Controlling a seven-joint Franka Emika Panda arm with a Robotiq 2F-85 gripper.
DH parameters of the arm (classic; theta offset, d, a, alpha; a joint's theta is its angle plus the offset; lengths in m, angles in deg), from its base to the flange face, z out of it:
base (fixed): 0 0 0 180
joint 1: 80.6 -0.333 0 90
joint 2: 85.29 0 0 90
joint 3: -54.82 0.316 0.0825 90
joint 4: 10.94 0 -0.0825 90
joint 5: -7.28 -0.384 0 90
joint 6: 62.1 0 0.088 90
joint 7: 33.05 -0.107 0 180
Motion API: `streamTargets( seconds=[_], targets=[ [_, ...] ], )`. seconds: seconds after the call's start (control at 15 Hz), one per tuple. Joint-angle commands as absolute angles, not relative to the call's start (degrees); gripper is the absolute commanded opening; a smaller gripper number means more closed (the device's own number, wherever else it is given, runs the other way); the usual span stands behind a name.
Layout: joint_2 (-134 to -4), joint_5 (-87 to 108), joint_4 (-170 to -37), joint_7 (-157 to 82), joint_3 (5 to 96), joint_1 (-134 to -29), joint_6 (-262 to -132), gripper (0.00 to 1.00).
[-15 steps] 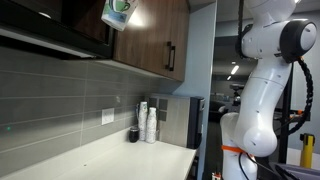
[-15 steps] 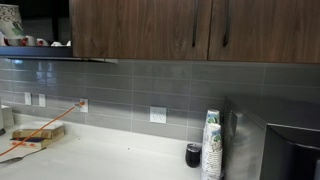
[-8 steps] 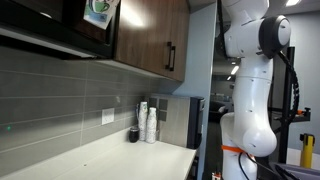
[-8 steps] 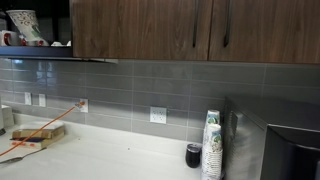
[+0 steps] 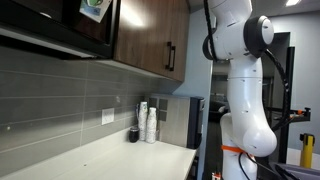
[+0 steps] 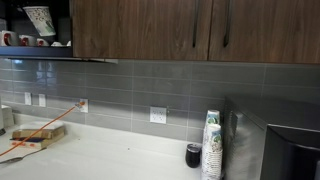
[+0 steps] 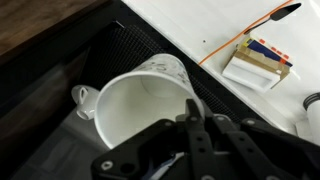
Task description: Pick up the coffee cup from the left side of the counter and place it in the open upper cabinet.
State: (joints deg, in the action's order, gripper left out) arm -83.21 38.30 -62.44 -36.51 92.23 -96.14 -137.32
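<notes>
To get the cup onto the dark mat, my gripper should move it deeper into the open cabinet and lower it slightly before letting go.
The coffee cup (image 5: 93, 8) is a white paper cup with a green print. It hangs tilted inside the open, dark part of the upper cabinet (image 5: 140, 35), above the shelf, and shows in both exterior views (image 6: 40, 19). In the wrist view my gripper (image 7: 192, 125) is shut on the cup's wall near the rim, and the cup's open mouth (image 7: 140, 110) faces the camera. The counter (image 5: 120, 160) lies far below. My fingers do not show in exterior view 1, but are at the top left in exterior view 2, where the held cup hangs.
Several mugs (image 6: 10, 38) stand on the cabinet shelf, and a white mug (image 7: 82, 100) is just under the cup. On the counter are a stack of paper cups (image 6: 211, 145), a small dark cup (image 6: 193, 154), a black appliance (image 5: 190, 120) and a box with an orange cable (image 7: 257, 62).
The arm has swung toward the wall. The held cup has moved from the cabinet's edge further into the open cabinet, above the mugs.
</notes>
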Motion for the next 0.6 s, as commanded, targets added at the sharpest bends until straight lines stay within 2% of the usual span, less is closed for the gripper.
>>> streamTargets(
  seconds=[0.0, 0.53],
  targets=[
    [-77.7, 40.5, -54.3, -38.6, 93.2, -97.8, -134.3, 0.01],
    [-73.4, 44.4, -51.9, -43.6, 92.7, -99.7, -136.6, 0.01]
  ],
)
